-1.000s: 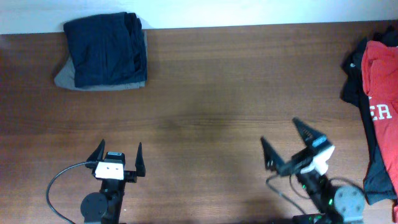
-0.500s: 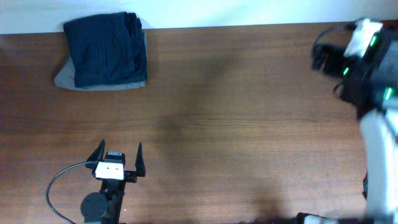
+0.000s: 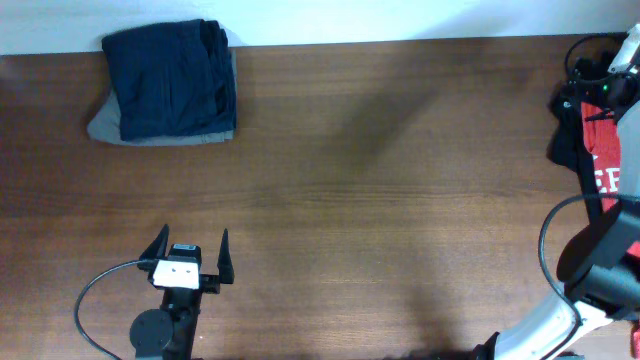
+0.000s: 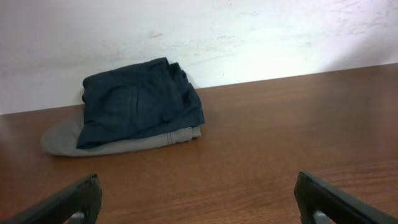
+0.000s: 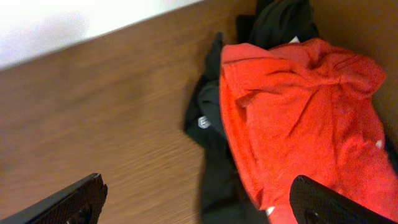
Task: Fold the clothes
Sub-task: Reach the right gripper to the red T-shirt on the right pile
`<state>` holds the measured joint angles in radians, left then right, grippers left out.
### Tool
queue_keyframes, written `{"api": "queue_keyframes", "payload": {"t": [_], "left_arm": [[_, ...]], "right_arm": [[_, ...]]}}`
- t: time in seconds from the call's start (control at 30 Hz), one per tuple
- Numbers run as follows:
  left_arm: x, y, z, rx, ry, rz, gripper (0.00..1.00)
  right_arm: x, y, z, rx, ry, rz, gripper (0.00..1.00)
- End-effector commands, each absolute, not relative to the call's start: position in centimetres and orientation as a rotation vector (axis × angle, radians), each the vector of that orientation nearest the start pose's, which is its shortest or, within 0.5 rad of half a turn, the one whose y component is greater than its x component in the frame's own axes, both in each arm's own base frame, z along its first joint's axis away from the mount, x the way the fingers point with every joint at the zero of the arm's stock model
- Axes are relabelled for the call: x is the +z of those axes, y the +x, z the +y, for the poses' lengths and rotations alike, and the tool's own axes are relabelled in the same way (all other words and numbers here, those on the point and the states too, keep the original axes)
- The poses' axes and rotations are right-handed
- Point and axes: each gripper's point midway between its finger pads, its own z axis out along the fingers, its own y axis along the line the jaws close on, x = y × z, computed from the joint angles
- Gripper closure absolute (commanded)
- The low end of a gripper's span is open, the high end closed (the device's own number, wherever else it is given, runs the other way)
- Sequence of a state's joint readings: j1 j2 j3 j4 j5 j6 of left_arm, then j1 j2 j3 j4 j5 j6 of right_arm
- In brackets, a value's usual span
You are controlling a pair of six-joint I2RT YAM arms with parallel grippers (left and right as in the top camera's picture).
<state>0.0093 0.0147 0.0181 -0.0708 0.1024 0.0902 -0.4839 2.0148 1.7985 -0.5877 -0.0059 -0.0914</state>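
The red shirt's bunched end (image 3: pixel 601 134) (image 5: pixel 250 127) is below my right gripper and to its right in the wrist view, so the gripper needs to lower and shift onto it next.
A pile of unfolded clothes lies at the table's right edge: an orange-red T-shirt (image 3: pixel 606 150) (image 5: pixel 298 106) with white lettering on top of a black garment (image 3: pixel 565 150) (image 5: pixel 214 130). My right gripper (image 5: pixel 199 202) hovers open above the near edge of this pile, one finger over bare wood and the other over the red shirt, holding nothing. In the overhead view its wrist (image 3: pixel 612 70) is at the back right corner. My left gripper (image 3: pixel 190 252) (image 4: pixel 199 202) rests open and empty near the front left.
A folded navy garment (image 3: pixel 170 80) (image 4: pixel 140 102) sits on a folded grey one (image 3: pixel 105 125) (image 4: pixel 68 140) at the back left, against the white wall (image 4: pixel 199 37). The brown wooden table (image 3: pixel 350 200) stretches between the two piles.
My right arm has swung from the front right of the table to the back right, over the clothes pile, jaws still open. The left arm has not moved.
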Motion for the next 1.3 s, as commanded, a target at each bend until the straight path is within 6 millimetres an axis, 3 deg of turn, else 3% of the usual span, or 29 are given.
{"api": "queue_keyframes", "payload": {"t": [0.0, 0.1, 0.33, 0.53, 0.63, 0.83, 1.27], "left_arm": [[15.9, 24.5, -1.6, -0.002, 0.164, 1.629, 0.01], [15.9, 24.5, -1.6, -0.002, 0.164, 1.629, 0.01], [15.9, 24.5, -1.6, -0.002, 0.164, 1.629, 0.01], [15.9, 24.5, -1.6, -0.002, 0.164, 1.629, 0.01], [15.9, 24.5, -1.6, -0.002, 0.164, 1.629, 0.01], [15.9, 24.5, -1.6, -0.002, 0.164, 1.629, 0.01], [15.9, 24.5, -1.6, -0.002, 0.164, 1.629, 0.01]], "right_arm": [[16.5, 49.4, -28.3, -0.444, 0.404, 2.387, 0.01], [14.4, 49.1, -30.4, -0.54, 0.44, 2.405, 0.01], [9.6, 48.9, -33.1, -0.624, 0.414, 2.468, 0.01], [7.7, 48.9, -34.3, -0.587, 0.43, 2.465, 0.01], [6.8, 49.1, -34.2, -0.529, 0.422, 2.47, 0.06], [6.6, 49.4, -34.2, -0.382, 0.448, 2.432, 0.1], [6.4, 48.8, -35.9, -0.396, 0.479, 2.407, 0.16]]}}
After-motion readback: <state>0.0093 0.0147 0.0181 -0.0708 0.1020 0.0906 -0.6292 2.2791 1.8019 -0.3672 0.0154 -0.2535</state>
